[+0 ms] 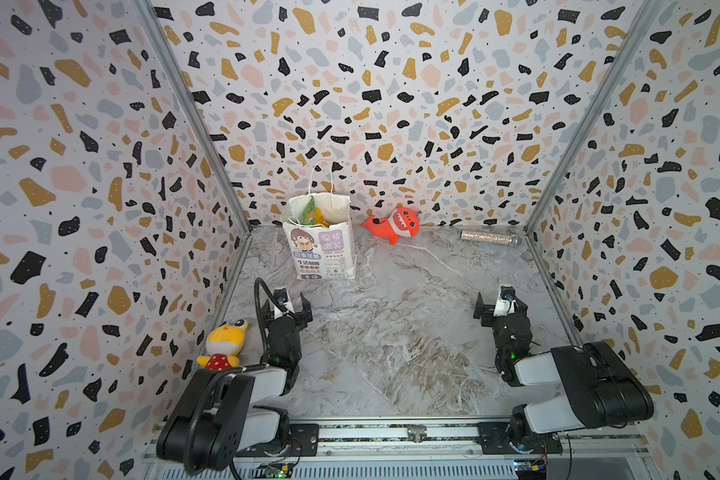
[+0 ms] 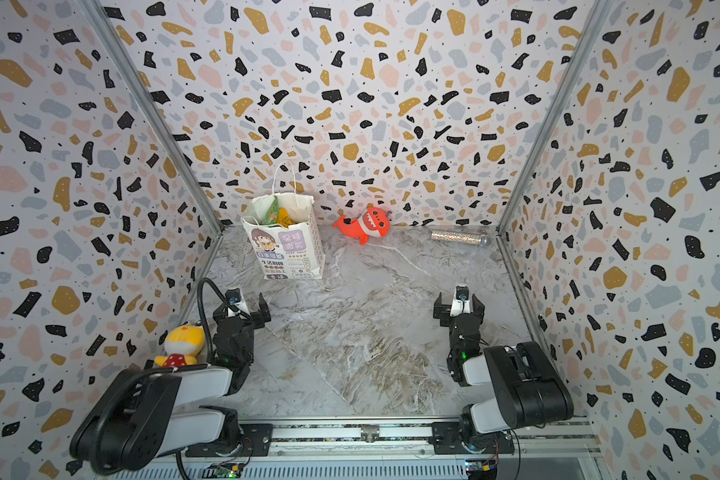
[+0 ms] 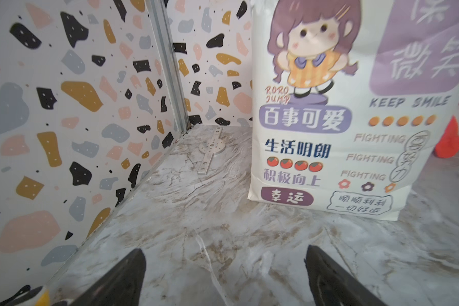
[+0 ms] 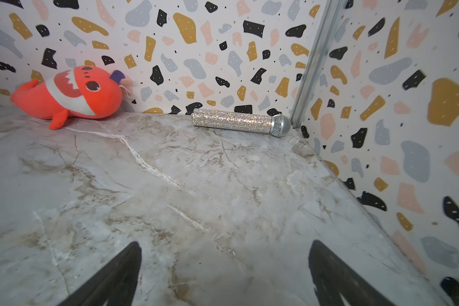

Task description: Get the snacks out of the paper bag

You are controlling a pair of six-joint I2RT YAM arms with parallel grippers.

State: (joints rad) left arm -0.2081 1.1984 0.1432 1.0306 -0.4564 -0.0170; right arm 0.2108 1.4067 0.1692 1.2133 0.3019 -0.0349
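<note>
My left gripper rises outward to the paper bag's side edge by the metal plate next and closes there, as the bag stands beyond its open fingers.
The white paper bag [image 1: 323, 249] [image 2: 287, 249] stands upright at the back left of the marble floor, one cord handle raised. Its printed front fills the upper right part of the left wrist view [image 3: 329, 127]. Green and yellow snacks [image 1: 314, 214] [image 2: 278, 214] show inside its open mouth; others are hidden. My left gripper [image 1: 287, 307] [image 2: 242, 308] [image 3: 225, 250] is low in front of the bag, a short way off, open and empty. My right gripper [image 1: 500, 306] [image 2: 459, 308] [image 4: 226, 244] is open and empty near the right wall, far from the bag.
A red-orange shark plush [image 1: 393, 224] [image 4: 69, 98] lies at the back wall, right of the bag. A glittery silver microphone [image 1: 489, 237] [image 4: 233, 121] lies in the back right corner. A yellow plush doll [image 1: 223, 343] sits beside the left arm. A flat metal plate [image 3: 211, 148] lies left of the bag.
</note>
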